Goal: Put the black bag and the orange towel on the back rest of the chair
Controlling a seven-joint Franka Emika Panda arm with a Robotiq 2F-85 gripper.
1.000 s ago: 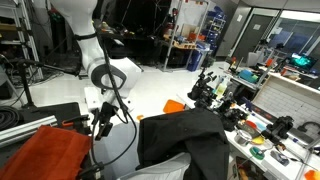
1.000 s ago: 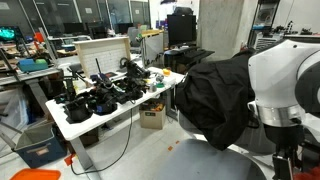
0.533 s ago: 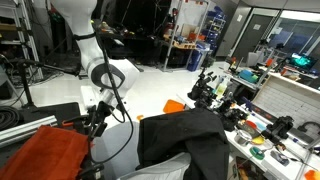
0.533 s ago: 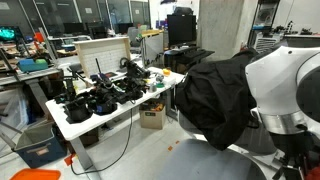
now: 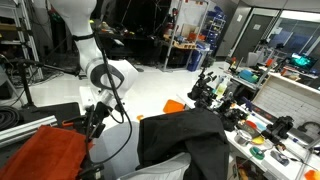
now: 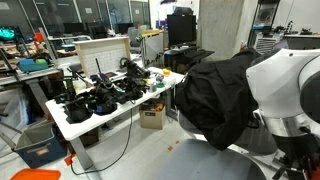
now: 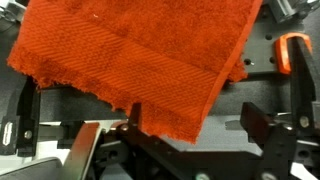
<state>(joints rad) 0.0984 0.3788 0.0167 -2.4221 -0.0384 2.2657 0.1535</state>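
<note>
To get its open fingers over the hanging corner of the orange towel (image 7: 188,124), my gripper should lower a little first, because that corner is still below its fingertips.
The orange towel (image 5: 45,150) lies crumpled on a black surface at the lower left, and it fills the top of the wrist view (image 7: 140,50). My gripper (image 5: 93,124) hangs at its far right corner. The jaws stand open (image 7: 197,120), with a corner of the towel hanging down just below them, close to one finger (image 7: 135,116). The black bag (image 5: 185,135) is draped over the back rest of the chair; a strip of the chair's light grey shell (image 5: 165,167) shows below it. The bag (image 6: 215,95) hides the back rest in an exterior view.
A white bench (image 6: 100,115) loaded with black tools stands beside the chair, and a cluttered table (image 5: 265,135) is on the far side. A small flat orange object (image 5: 175,105) lies on the floor. Cables hang from the arm (image 5: 105,75).
The arm has shifted slightly over the towel's edge. The jaws stay open, and the bag and towel have not moved.
</note>
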